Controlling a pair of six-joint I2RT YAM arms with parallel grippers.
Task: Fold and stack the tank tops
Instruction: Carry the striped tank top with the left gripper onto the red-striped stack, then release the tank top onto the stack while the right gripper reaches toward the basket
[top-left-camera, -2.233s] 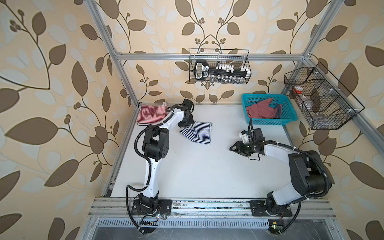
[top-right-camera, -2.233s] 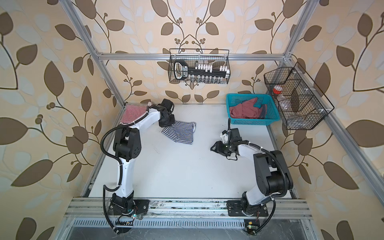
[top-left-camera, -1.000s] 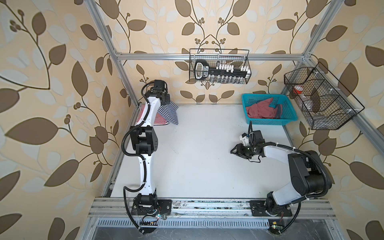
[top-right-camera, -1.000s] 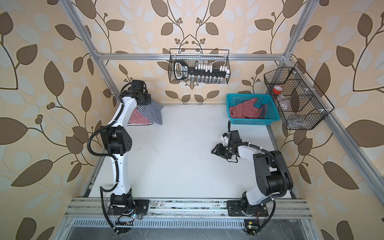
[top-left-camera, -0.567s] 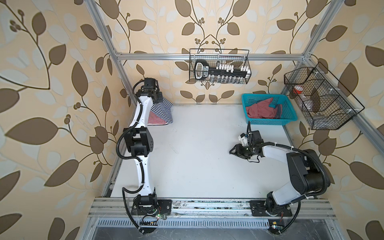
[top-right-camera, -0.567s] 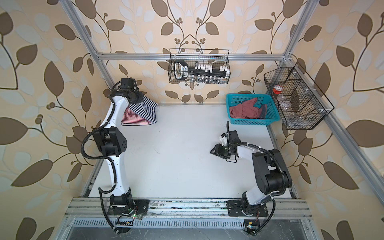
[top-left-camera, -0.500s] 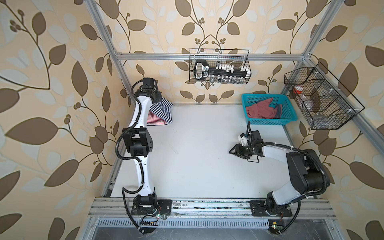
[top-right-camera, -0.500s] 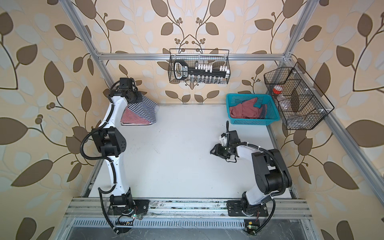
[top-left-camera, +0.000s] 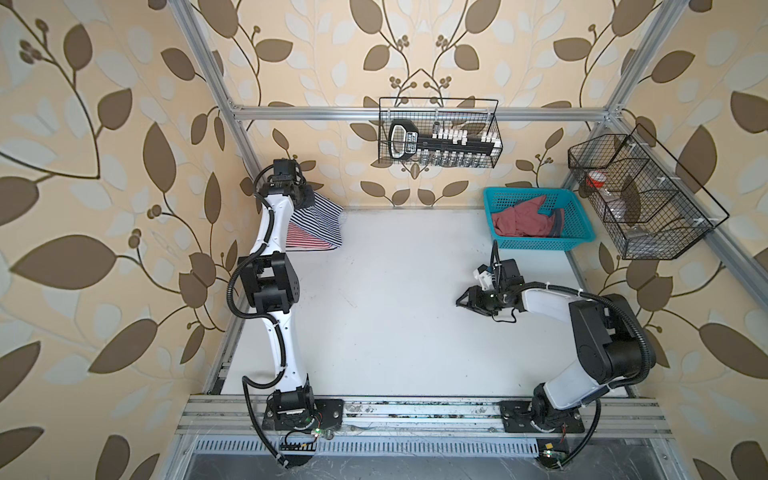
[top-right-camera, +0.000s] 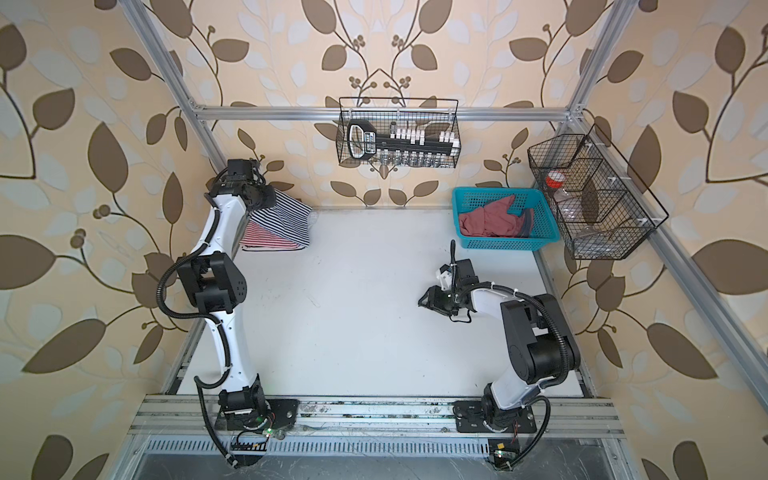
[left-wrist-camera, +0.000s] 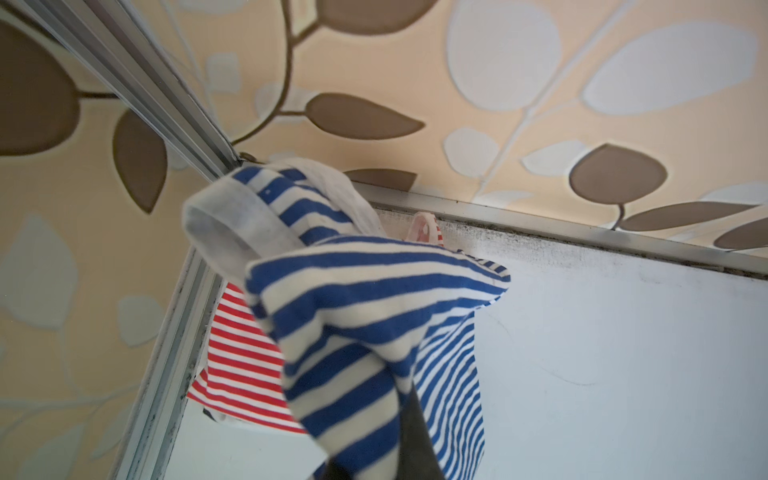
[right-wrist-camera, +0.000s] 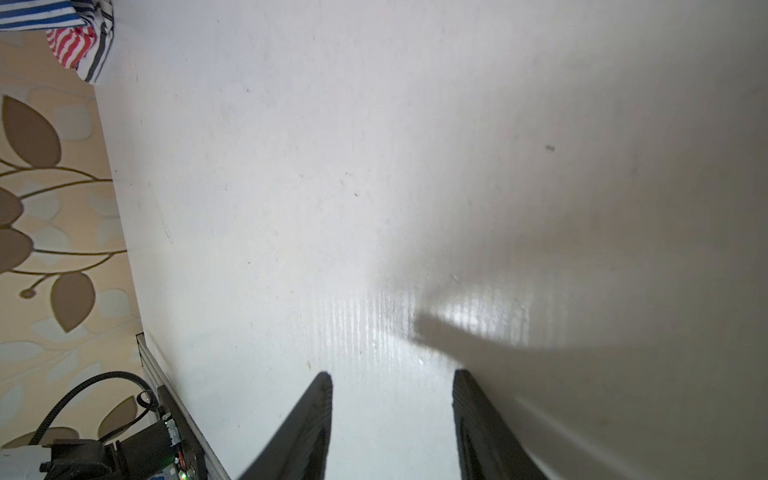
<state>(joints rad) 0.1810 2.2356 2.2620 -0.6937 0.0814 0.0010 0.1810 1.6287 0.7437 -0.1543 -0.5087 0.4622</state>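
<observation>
I will bring the raised cloth down with my left gripper over the red-and-white striped tank top's uncovered side, toward the side, and let go of it, because that uncovered side lies below.
My left gripper is shut on the navy-and-white striped tank top and holds it raised in the back left corner. The cloth hangs down and hides most of the fingers. Its lower part drapes over the red-and-white striped tank top, which lies flat on the table below. The dusty red tank top lies crumpled in the turquoise basket at the back right. My right gripper stands open low over bare table, right of centre, with nothing between its fingers.
A black wire basket with tools hangs on the back wall. Another wire basket hangs on the right wall above the turquoise one. Aluminium frame posts close off the back left corner, right beside my left wrist.
The left arm has carried the navy striped top a short way left in the back left corner, over the red striped top. In the last half second it keeps moving left. The right arm stays put.
</observation>
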